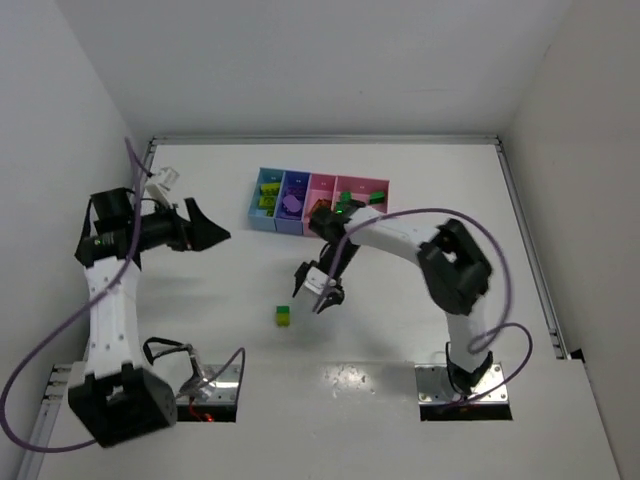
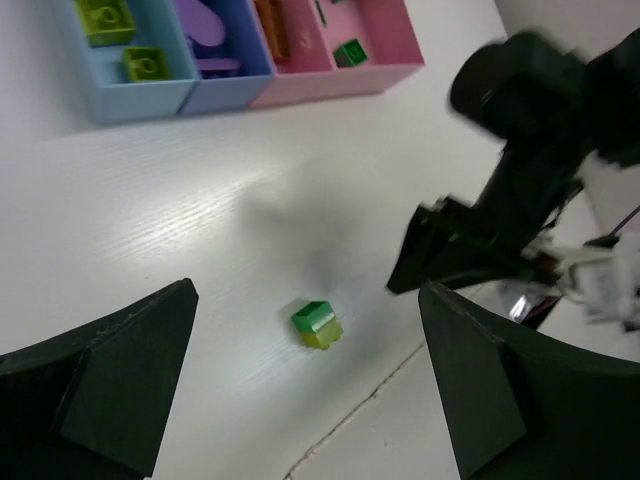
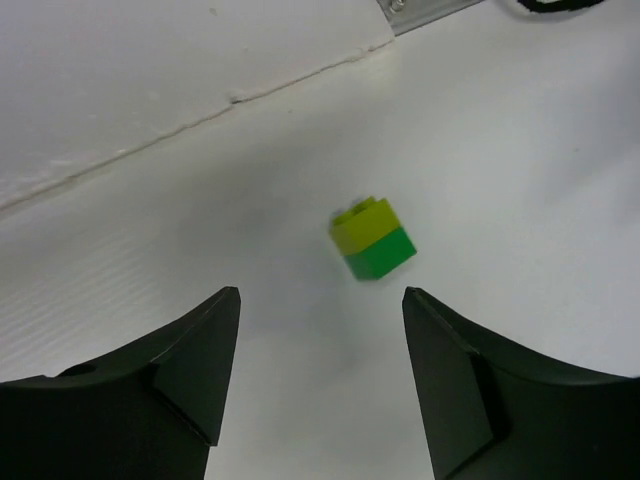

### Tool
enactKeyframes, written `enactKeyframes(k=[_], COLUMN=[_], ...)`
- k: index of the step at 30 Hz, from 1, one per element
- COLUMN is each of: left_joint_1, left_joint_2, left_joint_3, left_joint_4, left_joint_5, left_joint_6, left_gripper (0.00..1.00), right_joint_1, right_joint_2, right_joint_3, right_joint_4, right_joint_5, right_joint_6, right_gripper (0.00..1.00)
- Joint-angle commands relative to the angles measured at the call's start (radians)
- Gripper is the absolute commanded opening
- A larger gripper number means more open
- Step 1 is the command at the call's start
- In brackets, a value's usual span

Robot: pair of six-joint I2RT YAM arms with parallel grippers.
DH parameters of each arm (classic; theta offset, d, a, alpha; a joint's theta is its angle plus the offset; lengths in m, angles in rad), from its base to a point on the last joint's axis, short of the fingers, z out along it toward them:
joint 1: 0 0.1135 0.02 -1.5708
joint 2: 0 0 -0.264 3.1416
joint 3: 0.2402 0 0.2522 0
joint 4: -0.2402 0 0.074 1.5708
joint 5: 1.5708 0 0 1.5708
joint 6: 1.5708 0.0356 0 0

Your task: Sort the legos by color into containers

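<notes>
I will next bring my left gripper down, back and to the right in the top view, onto the lone lego stack [image 1: 283,316] [image 2: 318,325], because the sides of the stack are clear for open fingers.
A small lego stack, green joined to yellow [image 1: 283,316], lies alone on the white table; it also shows in the left wrist view [image 2: 318,325] and the right wrist view [image 3: 372,238]. My right gripper [image 1: 320,287] is open and empty, just right of and beyond the stack. My left gripper [image 1: 210,230] is open and empty, held high at the left. The containers [image 1: 318,203] stand at the back: light blue holds yellow bricks [image 2: 145,63], blue holds purple pieces [image 2: 212,25], narrow pink an orange brick [image 2: 272,27], wide pink green bricks [image 2: 350,52].
The table's side rails run along the right edge [image 1: 530,260] and the back. A seam in the tabletop passes near the stack [image 3: 240,98]. The arm bases sit on metal plates [image 1: 460,385] at the near edge.
</notes>
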Motion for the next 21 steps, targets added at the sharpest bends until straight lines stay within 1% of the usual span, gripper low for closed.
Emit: enactKeyframes(k=[1, 2, 3, 4, 5, 6, 7, 8, 9, 10, 11, 12, 13, 14, 15, 17, 18, 20, 21], left_joint_1=[-0.158, -0.195, -0.231, -0.263, -0.322, -0.340, -0.355, -0.395, -0.415, -0.467, -0.501, -0.528, -0.556, -0.608, -0.625, -0.674, -0.688, -0.728, -0.740], left_joint_2=[-0.161, -0.184, -0.184, -0.184, -0.184, -0.175, -0.164, -0.151, -0.137, -0.109, -0.094, -0.079, -0.063, -0.028, -0.010, 0.042, 0.058, 0.105, 0.121], left_joint_3=[-0.064, -0.098, -0.113, -0.130, -0.170, -0.189, -0.202, -0.216, -0.216, -0.216, -0.216, -0.216, -0.216, -0.216, -0.216, -0.216, -0.216, -0.216, -0.216], left_joint_4=[0.071, 0.071, 0.071, 0.071, 0.071, 0.085, 0.094, 0.094, 0.082, 0.082, 0.071, 0.071, 0.071, 0.071, 0.071, 0.071, 0.071, 0.071, 0.071], left_joint_5=[-0.226, -0.314, -0.350, -0.387, -0.457, -0.481, -0.507, -0.528, -0.551, -0.573, -0.602, -0.602, -0.617, -0.628, -0.628, -0.616, -0.616, -0.616, -0.616], left_joint_6=[-0.107, -0.129, -0.145, -0.187, -0.210, -0.230, -0.260, -0.271, -0.271, -0.302, -0.319, -0.334, -0.352, -0.395, -0.412, -0.448, -0.457, -0.488, -0.497], left_gripper=[0.99, 0.99, 0.99, 0.99, 0.99, 0.99, 0.99, 0.99, 0.99, 0.99, 0.99, 0.93, 0.88, 0.85, 0.72, 0.59, 0.51, 0.44, 0.44], right_joint_1=[-0.054, -0.074, -0.083, -0.083, -0.092, -0.092, -0.092, -0.092, -0.103, -0.103, -0.103, -0.114, -0.114, -0.114, -0.123, -0.123, -0.123, -0.123, -0.123], right_joint_2=[-0.358, -0.437, -0.509, -0.645, -0.705, -0.756, -0.829, -0.853, -0.870, -0.891, -0.892, -0.905, -0.905, -0.922, -0.953, -0.996, -1.044, -1.086, -1.105], right_joint_3=[-0.239, -0.301, -0.406, -0.456, -0.540, -0.571, -0.589, -0.590, -0.590, -0.590, -0.578, -0.564, -0.564, -0.554, -0.554, -0.583, -0.597, -0.629, -0.630], right_joint_4=[0.276, 0.362, 0.548, 0.649, 0.742, 0.885, 0.916, 0.927, 0.927, 0.927, 0.927, 0.917, 0.903, 0.903, 0.889, 0.889, 0.900, 0.900, 0.882], right_joint_5=[-0.096, -0.082, -0.024, 0.019, 0.120, 0.180, 0.240, 0.345, 0.399, 0.500, 0.547, 0.590, 0.664, 0.691, 0.711, 0.759, 0.797, 0.832, 0.869], right_joint_6=[0.180, 0.425, 0.577, 0.737, 1.024, 1.144, 1.236, 1.310, 1.458, 1.531, 1.601, 1.725, 1.776, 1.816, 1.876, 1.921, 1.933, 1.947, 1.956], right_gripper=[0.67, 0.67, 0.67, 0.67, 0.67, 0.67, 0.67, 0.67, 0.67, 0.67, 0.67, 0.67, 0.67, 0.67, 0.67, 0.67, 0.67, 0.67, 0.67])
